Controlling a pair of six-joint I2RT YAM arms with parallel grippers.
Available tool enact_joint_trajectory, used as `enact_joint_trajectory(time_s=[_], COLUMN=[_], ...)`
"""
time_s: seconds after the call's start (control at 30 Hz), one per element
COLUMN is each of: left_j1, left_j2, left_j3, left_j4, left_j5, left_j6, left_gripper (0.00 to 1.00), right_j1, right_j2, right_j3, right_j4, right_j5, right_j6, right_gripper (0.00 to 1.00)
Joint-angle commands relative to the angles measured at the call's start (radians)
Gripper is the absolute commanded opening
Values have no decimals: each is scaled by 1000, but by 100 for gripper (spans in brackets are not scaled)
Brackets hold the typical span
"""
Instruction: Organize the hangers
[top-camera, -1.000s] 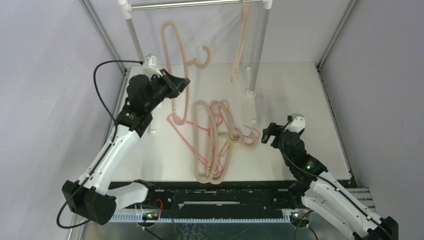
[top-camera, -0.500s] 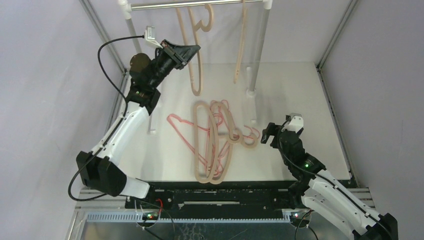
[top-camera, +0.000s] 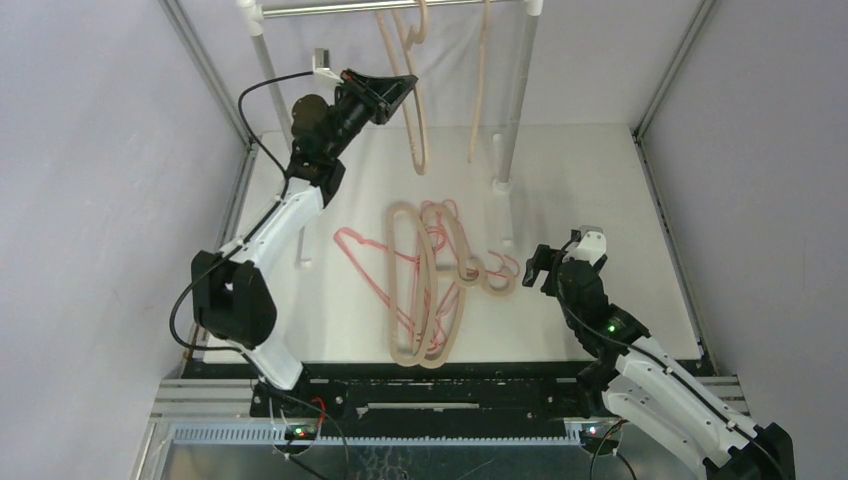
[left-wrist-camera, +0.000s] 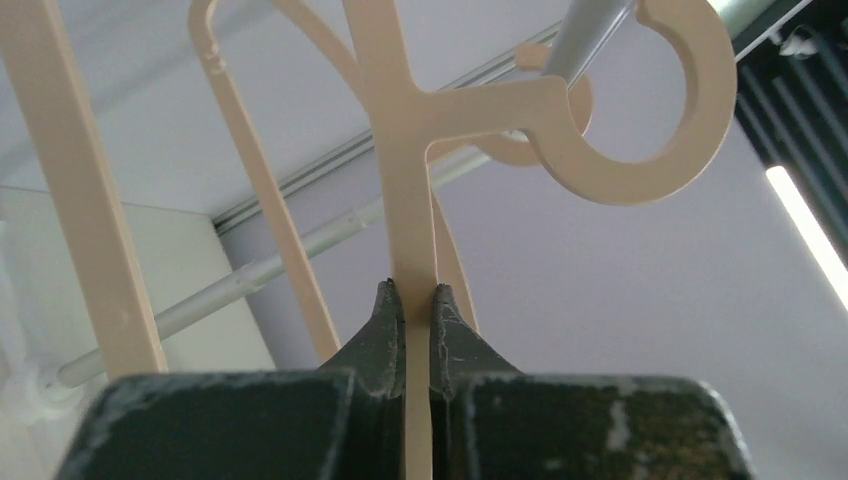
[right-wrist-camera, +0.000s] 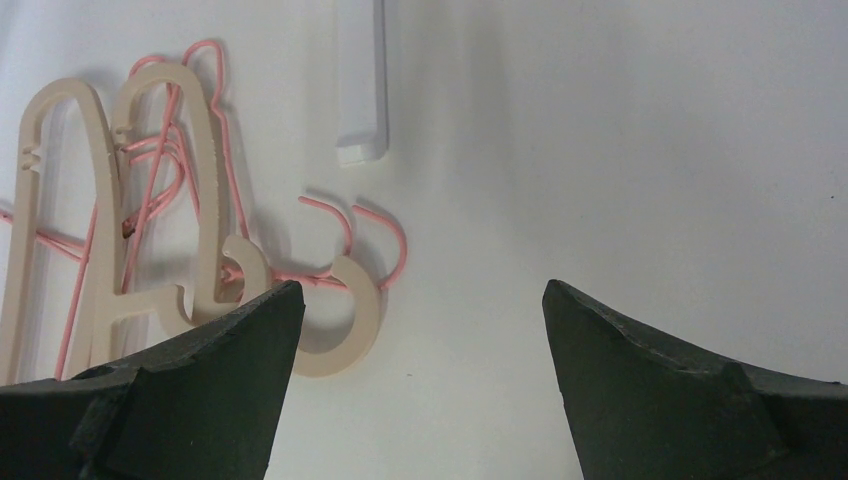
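Observation:
The other beige hanger (top-camera: 482, 75) hangs to my left gripper's right in the top view; the gripper moves toward it next and releases its hanger's stem to narrow the bar's gap.
My left gripper (top-camera: 402, 86) is shut on the stem of a beige hanger (top-camera: 416, 125), held upright just under the silver rail (top-camera: 330, 10). In the left wrist view its fingertips (left-wrist-camera: 412, 292) pinch that stem (left-wrist-camera: 405, 190). The hook (left-wrist-camera: 655, 165) reaches the rail (left-wrist-camera: 590, 35); I cannot tell if it rests on it. Another beige hanger (top-camera: 480, 95) hangs on the rail. A pile of beige hangers (top-camera: 412, 290) and pink wire hangers (top-camera: 360, 262) lies on the table. My right gripper (top-camera: 540, 268) stands open, low beside a beige hook (right-wrist-camera: 350, 335), nothing between its fingers (right-wrist-camera: 422, 290).
The rail stands on white posts at the left (top-camera: 265, 75) and the right (top-camera: 517, 100). A white foot of the rack (right-wrist-camera: 361, 90) lies just beyond the pile. Grey walls and metal frame bars close in both sides.
My left arm has lifted the beige hanger from above the table up and to the right, to the rail. The right arm and the pile have stayed put.

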Motion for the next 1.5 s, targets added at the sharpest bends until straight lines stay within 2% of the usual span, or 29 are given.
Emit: enact_joint_trajectory(time_s=[0.0, 0.37, 0.63, 0.77, 0.93, 0.97, 1.0, 1.13, 1.37, 1.47], left_j1=[-4, -14, -74, -100, -103, -103, -102, -99, -73, -55], left_j2=[31, 115, 252, 282, 239, 214, 190, 86, -151, -282], left_j3=[116, 195, 393, 426, 357, 332, 310, 237, 8, -132], left_j4=[119, 22, -151, -189, -178, -170, -166, -168, -159, -252], left_j5=[-23, -34, 42, 58, 58, 50, 39, 11, 1, -46], left_j6=[-98, -125, -66, -33, 29, 51, 78, 195, 390, 518], left_gripper=[0, 0, 0, 1, 17, 22, 32, 52, 74, 81], right_j1=[-4, -7, -8, -10, -12, -14, -15, -14, -14, -16], right_j2=[9, 11, 15, 6, -3, -2, 0, 6, 13, 2], right_j3=[34, 29, 24, 22, 15, 16, 15, 16, 16, 16], right_j4=[29, 33, 35, 28, 31, 32, 31, 39, 45, 42], right_j5=[11, 15, 16, 21, 21, 21, 20, 13, 6, 4], right_j6=[-12, -12, -5, -7, -6, -5, -6, -6, -9, -8], right_gripper=[98, 97, 97, 98, 100, 100, 100, 100, 100, 100])
